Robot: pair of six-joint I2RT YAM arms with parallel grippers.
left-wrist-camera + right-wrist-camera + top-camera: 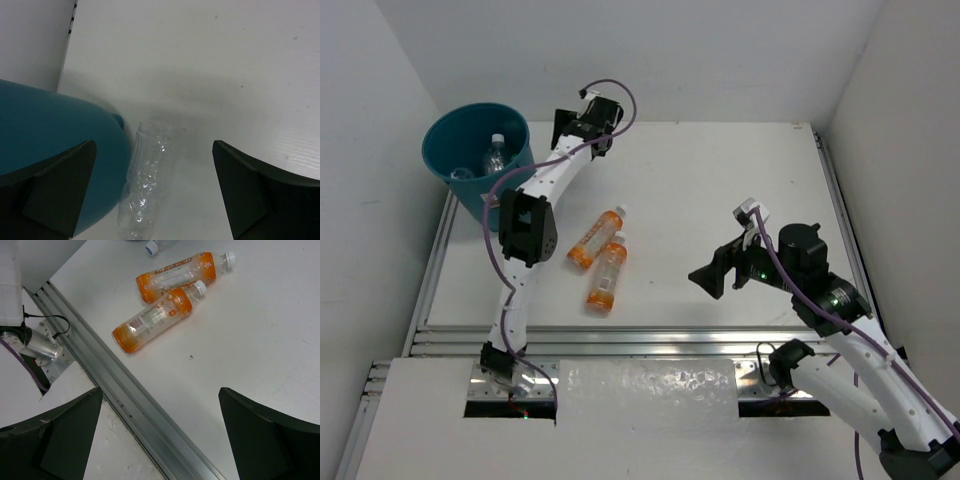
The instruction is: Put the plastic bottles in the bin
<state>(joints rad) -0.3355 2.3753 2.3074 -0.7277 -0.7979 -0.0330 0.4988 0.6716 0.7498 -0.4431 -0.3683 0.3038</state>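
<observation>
My left gripper is open and the plain clear bottle is below its fingers, so I need to lower it next to the bottle's far end (155, 142) beside the bin.
The teal bin (470, 165) stands at the table's far left corner, with a clear bottle (496, 154) inside it. My left gripper (562, 130) hangs just right of the bin, open. In the left wrist view a plain clear bottle (149, 180) lies on the table against the bin's wall (55, 135), between my open fingers (60, 190) and untouched. Two orange bottles with white caps (597, 238) (607, 276) lie side by side mid-table. My right gripper (715, 271) is open to their right, holding nothing. The right wrist view shows both orange bottles (177, 275) (152, 321) ahead.
An aluminium rail (135, 400) runs along the table's near edge, under my right gripper (160, 435). A blue-and-white bottle cap (151, 247) peeks in at the top of the right wrist view. White walls close in the left, back and right sides.
</observation>
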